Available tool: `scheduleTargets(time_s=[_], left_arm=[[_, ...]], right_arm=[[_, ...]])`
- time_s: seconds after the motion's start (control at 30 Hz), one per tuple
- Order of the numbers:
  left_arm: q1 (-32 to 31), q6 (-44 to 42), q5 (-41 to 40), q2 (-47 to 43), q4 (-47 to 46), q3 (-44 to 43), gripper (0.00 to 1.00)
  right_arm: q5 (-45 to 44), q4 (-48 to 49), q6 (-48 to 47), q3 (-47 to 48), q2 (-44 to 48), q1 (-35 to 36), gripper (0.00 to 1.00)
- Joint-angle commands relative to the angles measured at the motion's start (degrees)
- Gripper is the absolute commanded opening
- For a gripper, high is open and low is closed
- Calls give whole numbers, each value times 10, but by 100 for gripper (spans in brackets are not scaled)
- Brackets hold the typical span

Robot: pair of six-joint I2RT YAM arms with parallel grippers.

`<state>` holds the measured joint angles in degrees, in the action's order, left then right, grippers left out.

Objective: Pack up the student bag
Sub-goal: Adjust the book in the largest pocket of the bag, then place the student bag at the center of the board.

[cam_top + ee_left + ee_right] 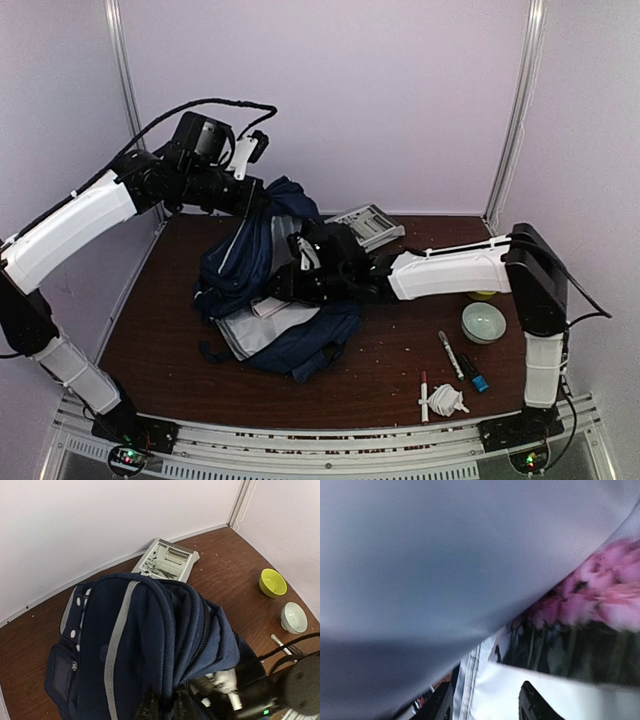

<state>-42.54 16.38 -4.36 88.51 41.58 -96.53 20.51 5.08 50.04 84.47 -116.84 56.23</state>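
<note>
The book is inside, so my left gripper will next pull the bag's fold to the left in the top view. Then it will let go of the fold there and come back over the bag (256, 248) (167, 682).
The student bag (245, 265) is a navy backpack lying in the middle of the table, its top pulled up and its grey lining (262, 330) showing at the mouth. My left gripper (167, 707) is shut on a fold of the bag's navy fabric (150, 630) at the top and holds it up. My right gripper (303, 262) reaches into the bag's opening. In the right wrist view its fingers (535, 705) stand apart over a white-edged book with pink flowers (600, 600), under the grey lining (445, 555). I see nothing held between them.
A grey picture book (368, 224) lies behind the bag by the back wall. A pale bowl (484, 322) and a yellow bowl (273, 582) sit at the right. Markers (452, 352), a pen (424, 393) and a white crumpled thing (447, 400) lie front right.
</note>
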Motion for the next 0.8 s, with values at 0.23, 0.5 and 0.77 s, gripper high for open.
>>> scheduleTargets(time_s=[0.23, 0.5, 0.77], left_arm=[[153, 14, -144, -160, -107, 185, 0], [193, -47, -269, -223, -89, 159, 0], [177, -128, -127, -194, -102, 166, 19]], right_arm=[[-18, -173, -257, -114, 302, -81, 58], [49, -240, -197, -11, 184, -341, 60], [49, -254, -158, 204, -39, -422, 62]])
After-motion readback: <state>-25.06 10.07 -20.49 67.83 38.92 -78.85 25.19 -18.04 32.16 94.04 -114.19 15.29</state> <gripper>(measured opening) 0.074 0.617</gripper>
